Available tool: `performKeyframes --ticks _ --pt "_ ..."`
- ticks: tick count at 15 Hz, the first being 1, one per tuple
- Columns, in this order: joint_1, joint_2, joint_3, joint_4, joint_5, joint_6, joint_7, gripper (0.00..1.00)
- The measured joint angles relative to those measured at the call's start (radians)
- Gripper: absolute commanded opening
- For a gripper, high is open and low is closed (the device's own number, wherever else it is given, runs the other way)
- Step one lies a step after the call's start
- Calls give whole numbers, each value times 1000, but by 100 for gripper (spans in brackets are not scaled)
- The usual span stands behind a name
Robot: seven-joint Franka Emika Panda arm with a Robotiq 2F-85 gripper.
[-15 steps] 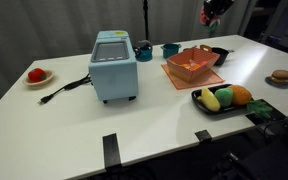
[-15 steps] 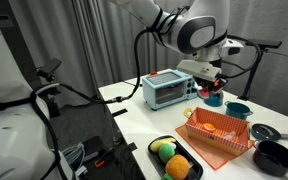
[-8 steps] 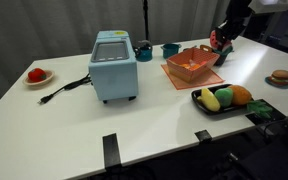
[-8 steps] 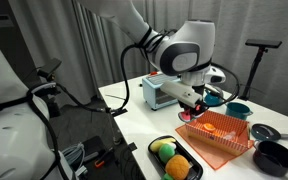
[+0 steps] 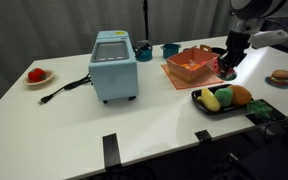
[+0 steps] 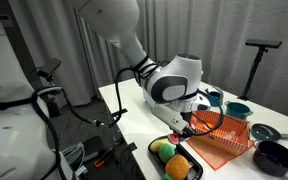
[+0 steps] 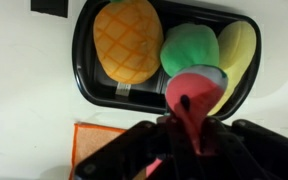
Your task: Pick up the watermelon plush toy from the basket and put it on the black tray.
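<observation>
The watermelon plush toy still hangs above the tray. My gripper moves down toward the tray's edge by the basket next and releases it beside the green toy.
My gripper is shut on the watermelon plush toy, a red wedge with a green rind edge, and holds it above the black tray. In the wrist view the tray holds an orange round toy, a green toy and a yellow toy. In an exterior view the gripper hangs between the orange-salmon basket and the tray. In the other exterior view the gripper is beside the basket, above the tray.
A light-blue appliance with a black cable stands mid-table. A round red fruit on a small plate is at the far end. Cups, a black bowl and a brown toy on a plate are nearby.
The gripper has come down from high above the table, past the basket's far side, to just over the black tray, carrying the watermelon toy.
</observation>
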Motion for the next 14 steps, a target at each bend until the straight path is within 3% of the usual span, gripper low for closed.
performKeyframes --ticks 2,3,5,12,14 --pt "2 40 0 -4 -20 15 0 3" --pt "3 58 0 -4 -28 22 1 36" --pt "4 84 1 -3 -46 31 2 43" --pt "6 76 17 11 -57 34 -1 97" --pt "6 55 23 15 -56 34 -3 100"
